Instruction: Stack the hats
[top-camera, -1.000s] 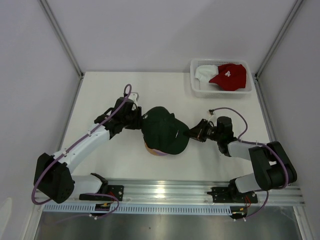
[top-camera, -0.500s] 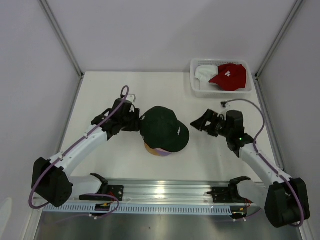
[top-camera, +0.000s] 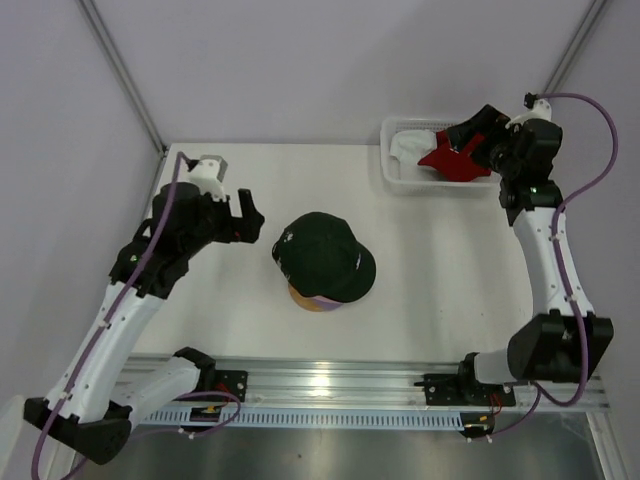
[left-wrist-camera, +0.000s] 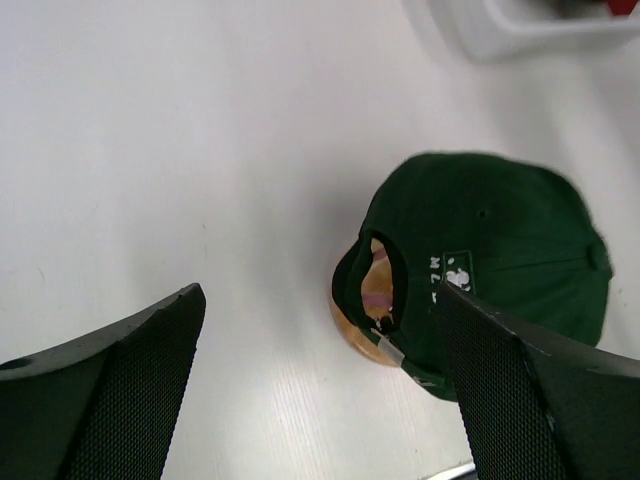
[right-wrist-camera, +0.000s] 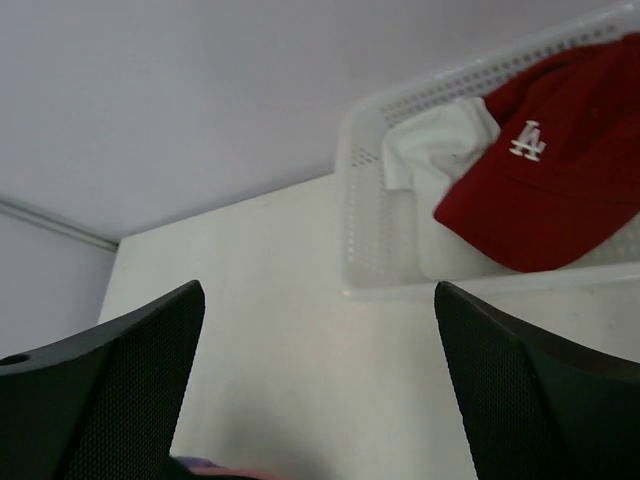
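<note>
The red hat's edge lies uncovered, so the robot's right gripper will next turn and go down into the basket (right-wrist-camera: 365, 240), moving toward the white hat, onto that edge.
A dark green hat (top-camera: 323, 262) tops a stack on the round wooden stand (top-camera: 312, 301), with a purple edge showing beneath it. In the left wrist view the green hat (left-wrist-camera: 495, 245) shows a pink layer (left-wrist-camera: 378, 298) through its back opening. My left gripper (top-camera: 254, 219) hangs open to the left of the stack, holding nothing (left-wrist-camera: 317, 295). A red hat (right-wrist-camera: 560, 190) and a white hat (right-wrist-camera: 430, 160) lie in the white mesh basket (right-wrist-camera: 365, 240). My right gripper (top-camera: 463, 134) is open above the red hat (top-camera: 447, 161), partly hiding it, and holds nothing (right-wrist-camera: 318, 290).
The basket (top-camera: 392, 178) stands in the table's back right corner, by the enclosure wall. White walls and metal posts ring the table on three sides. A metal rail (top-camera: 330, 385) carrying both arm bases runs along the near edge.
Both grippers opened and let go of the green hat, which stays on the stack. The left arm rose and drew back left. The right arm swung to the basket.
</note>
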